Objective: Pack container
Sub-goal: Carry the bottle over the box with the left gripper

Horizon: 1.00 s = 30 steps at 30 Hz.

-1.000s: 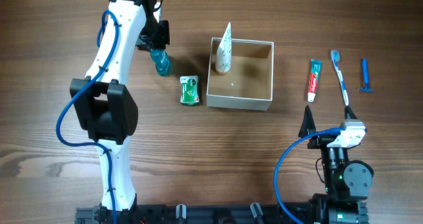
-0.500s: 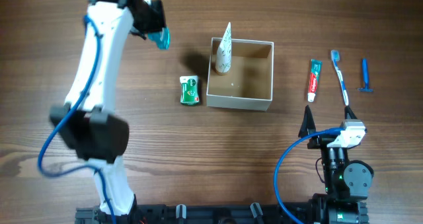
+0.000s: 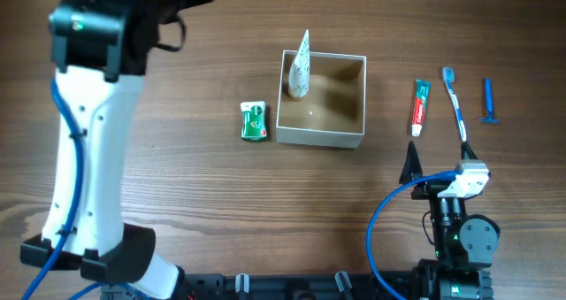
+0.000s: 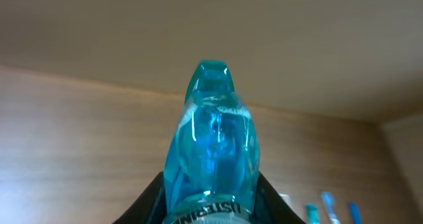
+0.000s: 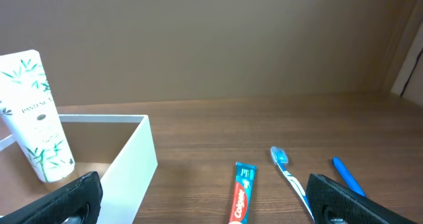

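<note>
My left gripper swings to the right in the overhead view next, then down to release in the container's near corner by the packet, since that corner is empty.
The container (image 3: pixel 320 134) is a square white-walled box with a tan inside, at the table's middle. A white tube (image 3: pixel 299 70) stands in its far-left corner. My left gripper (image 4: pixel 211 207) is shut on a clear blue mouthwash bottle (image 4: pixel 211 145) and holds it high above the table. In the overhead view the raised left arm (image 3: pixel 97 34) hides the bottle. My right gripper (image 5: pixel 211 211) is open and empty, low to the right of the container (image 5: pixel 135 164), facing the toothpaste (image 5: pixel 243 194).
A green packet (image 3: pixel 254 121) lies just left of the container. Right of it lie the toothpaste (image 3: pixel 420 107), a blue toothbrush (image 3: pixel 455 101) and a blue razor (image 3: pixel 487 101). The right arm (image 3: pixel 460 220) sits near the front edge.
My left arm has lifted the blue bottle off the table, up and toward the far left, and the bottle is gone from the overhead view. The right arm has not moved.
</note>
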Tool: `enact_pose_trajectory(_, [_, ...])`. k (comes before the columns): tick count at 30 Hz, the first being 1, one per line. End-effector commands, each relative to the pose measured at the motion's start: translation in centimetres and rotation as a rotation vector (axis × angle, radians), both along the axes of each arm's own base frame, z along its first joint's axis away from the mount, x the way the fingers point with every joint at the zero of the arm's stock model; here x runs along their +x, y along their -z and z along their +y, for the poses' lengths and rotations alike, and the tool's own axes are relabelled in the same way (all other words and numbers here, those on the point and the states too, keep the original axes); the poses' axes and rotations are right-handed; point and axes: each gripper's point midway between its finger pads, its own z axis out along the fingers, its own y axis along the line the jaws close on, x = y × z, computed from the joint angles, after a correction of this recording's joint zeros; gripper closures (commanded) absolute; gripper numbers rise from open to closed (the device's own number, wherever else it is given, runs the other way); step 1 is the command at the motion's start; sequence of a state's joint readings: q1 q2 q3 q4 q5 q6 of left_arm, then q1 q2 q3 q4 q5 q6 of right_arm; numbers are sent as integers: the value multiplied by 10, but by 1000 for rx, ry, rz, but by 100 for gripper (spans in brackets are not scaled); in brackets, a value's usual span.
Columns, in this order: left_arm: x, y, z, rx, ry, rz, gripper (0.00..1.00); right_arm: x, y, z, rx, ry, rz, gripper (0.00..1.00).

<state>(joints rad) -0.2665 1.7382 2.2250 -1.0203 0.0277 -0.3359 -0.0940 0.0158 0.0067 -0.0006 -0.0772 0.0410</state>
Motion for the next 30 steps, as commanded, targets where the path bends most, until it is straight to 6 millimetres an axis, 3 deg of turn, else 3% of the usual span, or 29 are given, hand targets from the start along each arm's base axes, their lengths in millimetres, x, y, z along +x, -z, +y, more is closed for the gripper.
enact_pose_trajectory(1, [-12,-26,-53,-54,126,-86,96,0,0,-1,13,11,-3,0])
enact_pose_trajectory(5, [-22,-25,-104,-66,231,-101,96,0,0,-1,13,11,-3,0])
enact_pose_trajectory(11, [-43,-4,-137,-41,312,-28,96,0,0,-1,13,11,-3,0])
enact_pose_trajectory(15, [-62,31,-146,-21,350,124,96,0,0,-1,13,11,-3,0])
enact_pose_trajectory(20, [-92,79,-141,24,366,364,95,0,0,-1,13,11,-3,0])
enact_pose_trajectory(30, [-104,111,-133,84,355,501,94,0,0,-1,13,11,-3,0])
